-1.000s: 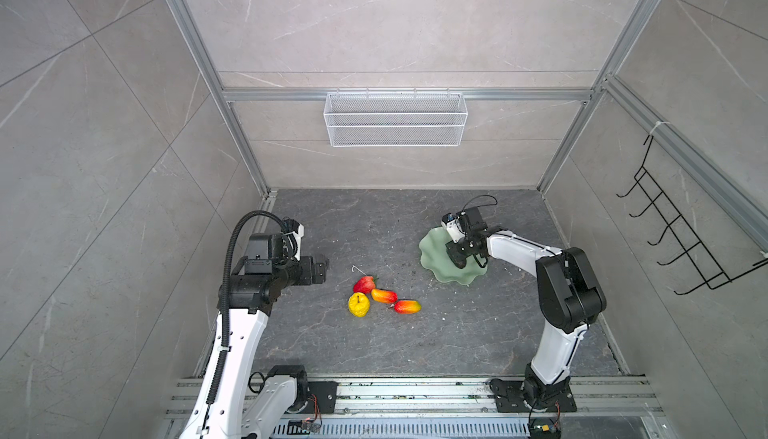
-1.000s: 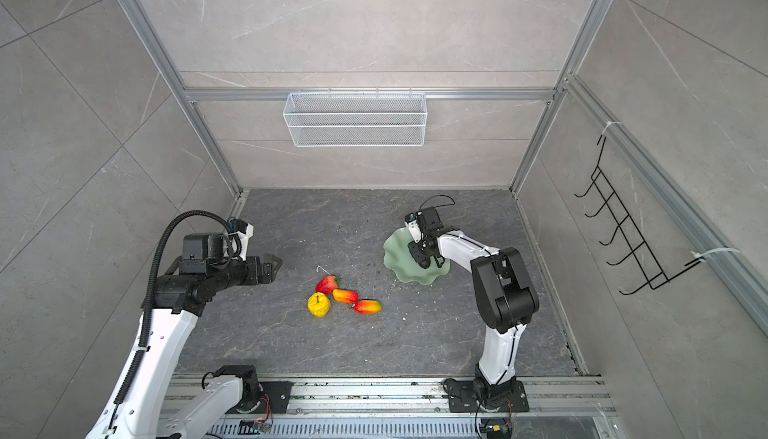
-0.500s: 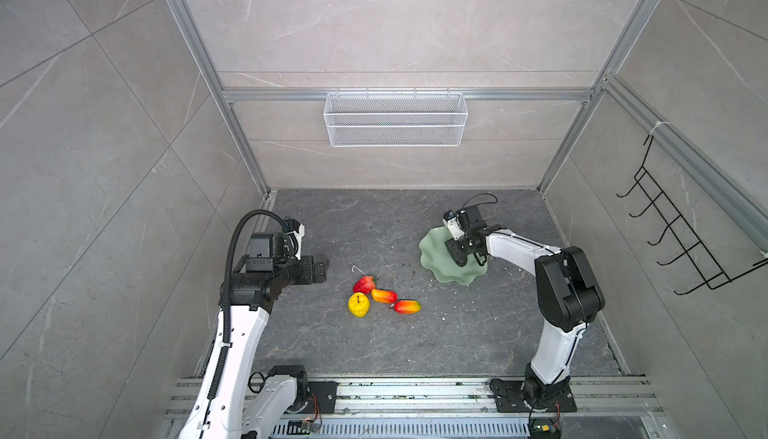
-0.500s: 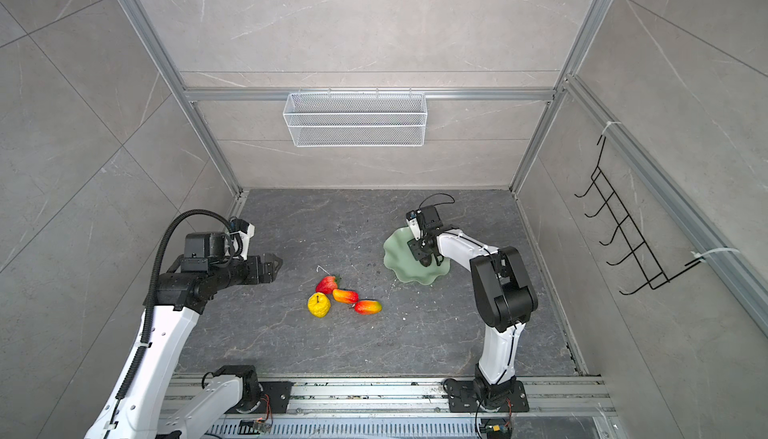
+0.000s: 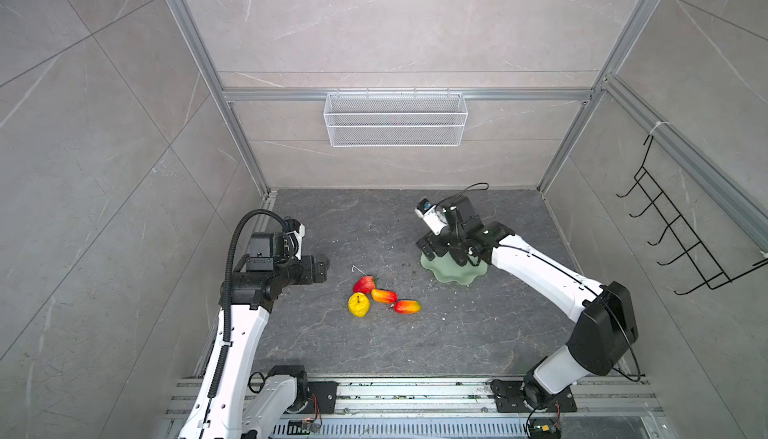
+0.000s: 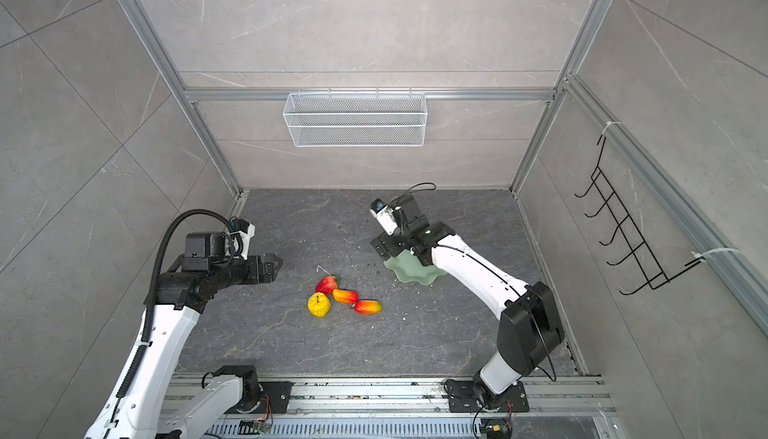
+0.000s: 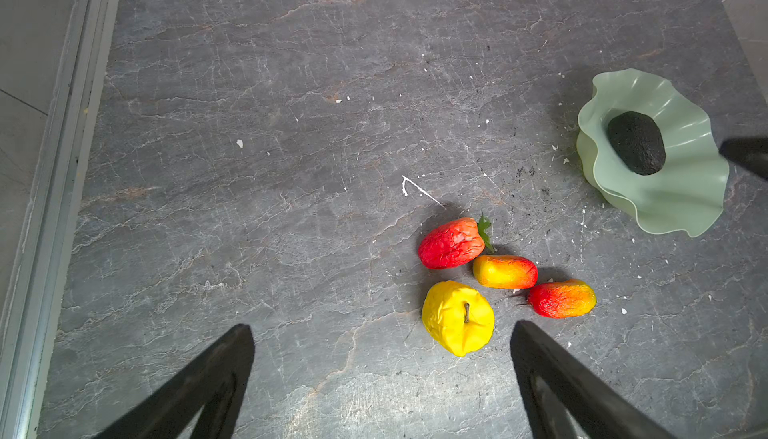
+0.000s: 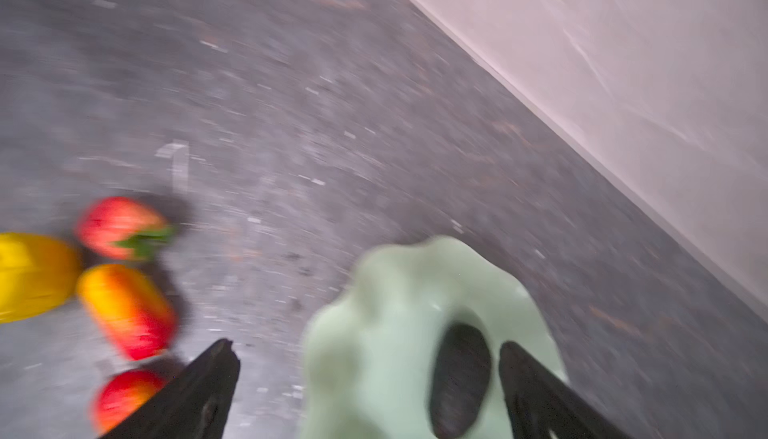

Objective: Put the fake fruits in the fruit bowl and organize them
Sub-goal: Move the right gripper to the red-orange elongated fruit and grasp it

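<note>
I will move my open right gripper back and down from over the bowl (image 5: pixel 453 274), onto the elongated fruit beside the strawberry, because that fruit is outside the bowl.
The pale green fruit bowl (image 5: pixel 453 274) sits right of the floor's middle, and the black oval fruit (image 7: pixel 636 141) lies inside it. My right gripper (image 8: pixel 368 345) hangs open, raised well above the bowl, its fingers clear above the black fruit (image 8: pixel 461 378) and not touching it; the right wrist view is blurred. A yellow lumpy fruit (image 5: pixel 358 304), a red strawberry (image 5: pixel 364 284) and two red-orange elongated fruits (image 5: pixel 384 295) (image 5: pixel 408 306) lie clustered on the floor left of the bowl. My left gripper (image 7: pixel 382 326) is open and empty, above the floor left of the yellow fruit (image 7: pixel 457 318).
A white wire basket (image 5: pixel 395 119) hangs on the back wall and a black hook rack (image 5: pixel 681 241) on the right wall. Both arm bases stand on the front rail (image 5: pixel 415 391). White flecks dot the dark stone floor (image 7: pixel 291 166).
My right gripper has opened over the bowl, leaving the black fruit lying in it. The left arm has hardly moved.
</note>
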